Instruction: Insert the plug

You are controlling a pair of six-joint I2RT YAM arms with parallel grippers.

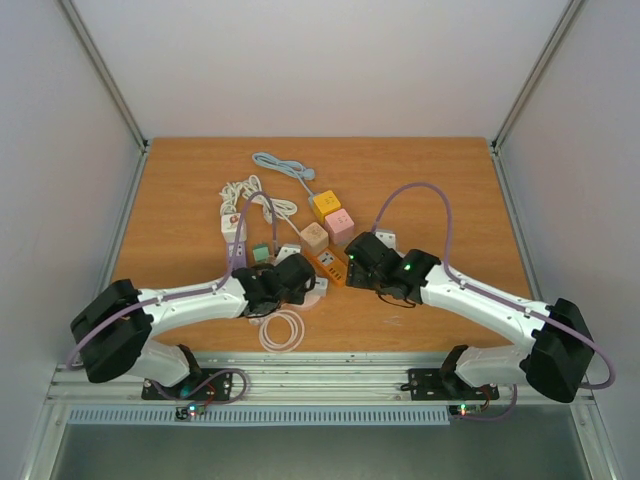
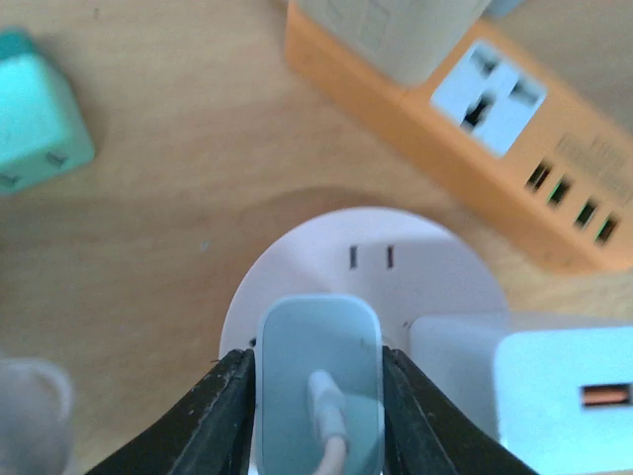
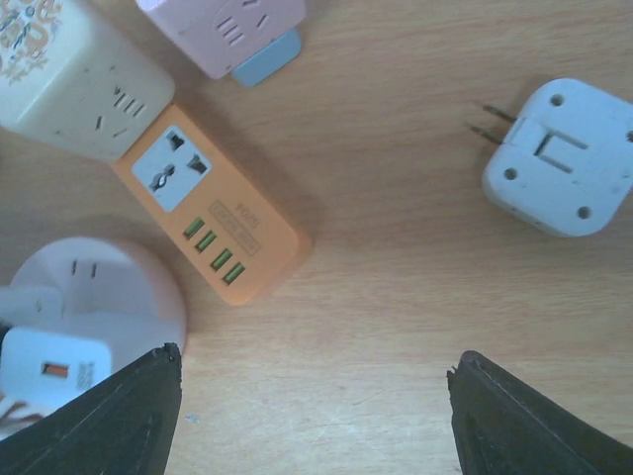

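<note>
The robot's right gripper will move outward and to the right in the wrist view, then go down around the adapter's body, because the white adapter lies unplugged.
My left gripper is shut on a pale blue plug with a white cable. It holds the plug directly over a round white socket hub, just below the hub's two-slot socket. A white USB charger is plugged into the hub at the right. In the top view the left gripper covers the hub. My right gripper is open and empty above bare wood, right of the hub and below the orange power strip.
An orange power strip, beige, pink and yellow cube sockets, a green cube, a white adapter with prongs, a white strip with coiled cord, a grey cable, and a cable loop.
</note>
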